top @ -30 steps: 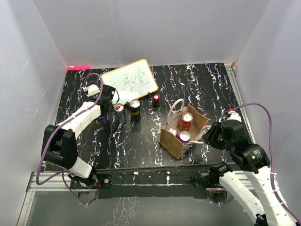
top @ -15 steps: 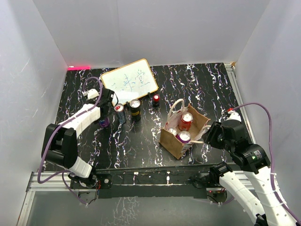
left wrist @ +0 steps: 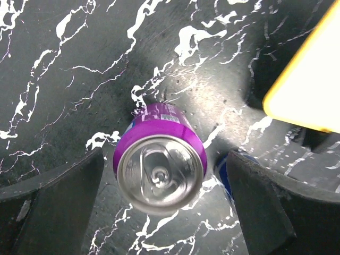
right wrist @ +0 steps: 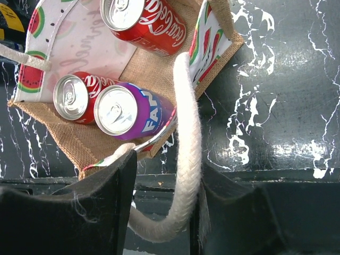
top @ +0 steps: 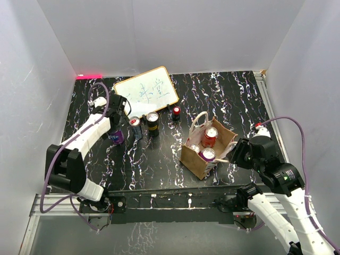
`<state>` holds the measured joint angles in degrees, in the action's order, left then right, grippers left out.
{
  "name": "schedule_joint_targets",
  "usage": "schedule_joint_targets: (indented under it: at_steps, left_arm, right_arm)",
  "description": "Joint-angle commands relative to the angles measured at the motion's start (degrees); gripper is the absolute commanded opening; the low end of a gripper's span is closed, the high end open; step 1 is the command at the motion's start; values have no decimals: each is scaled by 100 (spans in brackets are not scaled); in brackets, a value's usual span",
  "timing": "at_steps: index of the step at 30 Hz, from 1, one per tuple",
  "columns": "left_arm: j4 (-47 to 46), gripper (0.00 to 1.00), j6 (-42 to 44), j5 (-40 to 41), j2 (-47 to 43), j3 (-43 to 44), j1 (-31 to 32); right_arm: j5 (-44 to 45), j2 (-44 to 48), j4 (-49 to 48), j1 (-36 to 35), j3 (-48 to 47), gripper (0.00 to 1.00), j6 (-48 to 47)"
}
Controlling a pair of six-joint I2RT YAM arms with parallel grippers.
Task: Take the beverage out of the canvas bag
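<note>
Next, my left gripper needs to swing across the table and down onto the bag's far red can, since that stands to the gripper's right in the top view.
The brown canvas bag [top: 190, 162] stands open right of centre, its pale printed inside [right wrist: 79, 42] showing. Inside are a purple can [right wrist: 130, 109] and two red cans [right wrist: 146, 18] [right wrist: 74, 94]. My right gripper [top: 237, 151] sits at the bag's right side with its jaws apart. A white cord handle [right wrist: 188, 133] loops between them, against the right finger and clear of the left. Another purple can [left wrist: 162, 170] stands upright on the table [top: 116, 136]. My left gripper [left wrist: 166, 156] hangs open above it, a gap on either side.
A blue can [top: 135, 126], a black can [top: 152, 121] and a small red can [top: 176, 112] stand just right of the left gripper. A whiteboard [top: 146, 91] lies behind them. White walls close in the table on three sides.
The left gripper has opened, let go of the purple can on the table and drawn up and back from it. The right gripper and the bag have hardly moved.
</note>
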<state>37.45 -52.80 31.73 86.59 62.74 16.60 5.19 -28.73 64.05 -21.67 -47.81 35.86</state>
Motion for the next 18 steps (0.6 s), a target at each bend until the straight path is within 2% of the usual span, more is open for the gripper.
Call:
schedule_joint_targets:
  at_steps: [1, 6, 8, 10, 13, 15, 18]
  left_arm:
    - [637, 97, -87, -204, -739, 331, -39]
    - [664, 97, 36, -901, -1550, 289, -39]
    - [627, 97, -9, -1538, -1899, 249, -42]
    - [412, 89, -101, -2455, -2165, 134, -12]
    - [181, 87, -673, -3483, -2487, -163, 277]
    - [214, 87, -1092, -3458, -2604, -199, 819]
    - [202, 87, -1696, -2658, -2578, -38, 1995]
  right_arm:
    - [-209, 116, -308, -34, 132, 41, -74]
    - [-239, 94, -345, -26, 118, 41, -92]
    - [-253, 74, -328, -37, 97, 41, -114]
    - [-289, 74, -359, -36, 124, 41, -127]
    - [-427, 151, -479, -31, 219, 41, -157]
    - [-486, 81, -475, -36, 216, 42, -141]
    - [-735, -112, -580, -31, 218, 41, -339]
